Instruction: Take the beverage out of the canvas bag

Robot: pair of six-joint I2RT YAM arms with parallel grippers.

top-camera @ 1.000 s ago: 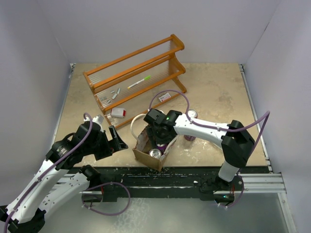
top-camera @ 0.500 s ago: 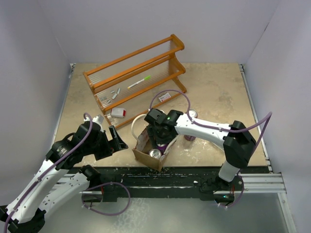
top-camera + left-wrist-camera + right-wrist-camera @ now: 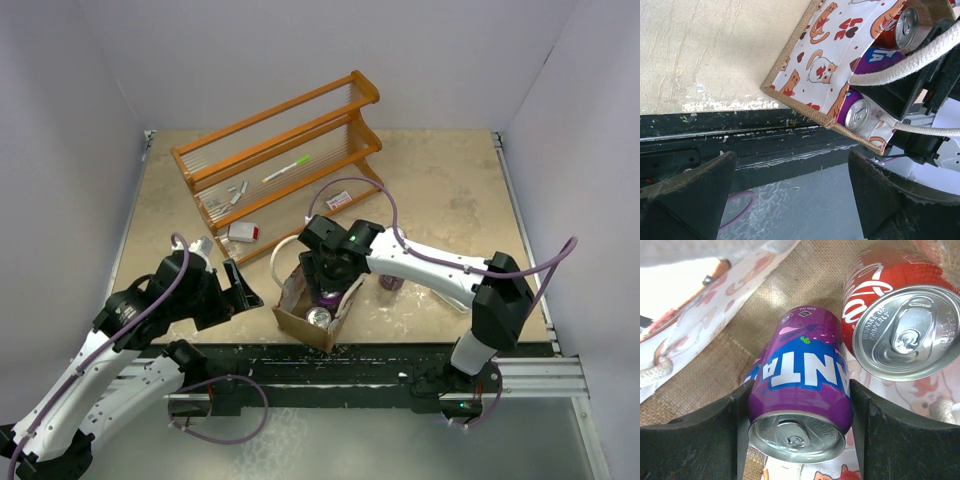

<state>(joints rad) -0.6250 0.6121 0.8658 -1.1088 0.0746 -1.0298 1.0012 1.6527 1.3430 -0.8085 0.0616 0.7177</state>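
Next, my right gripper needs to lift from the bag (image 3: 298, 318), cross to the right in the top view, lower to bare tabletop by the standing purple can and release.
The canvas bag (image 3: 298, 318) stands open near the table's front edge, tan with cat-print panels (image 3: 825, 65) and white rope handles (image 3: 912, 55). Inside it I see a purple beverage can (image 3: 800, 385), a red can (image 3: 900, 325) beside it, and another purple can (image 3: 858, 112) at the near corner. My right gripper (image 3: 800, 420) reaches down into the bag (image 3: 805, 285), and its fingers (image 3: 715, 440) press both sides of the purple beverage can. Left of the bag, my left gripper (image 3: 792, 195) hovers over the table's front rail, open and empty.
A wooden rack (image 3: 275, 160) lies tilted at the back left, with a pen (image 3: 287, 168) on it. A small white-and-red box (image 3: 243, 232) and a card (image 3: 339, 200) lie near it. One more purple can (image 3: 391, 282) stands right of the bag, partly behind my right arm.
My right arm's elbow has swung to the right, and its wrist has risen slightly over the bag. The left arm has not moved.
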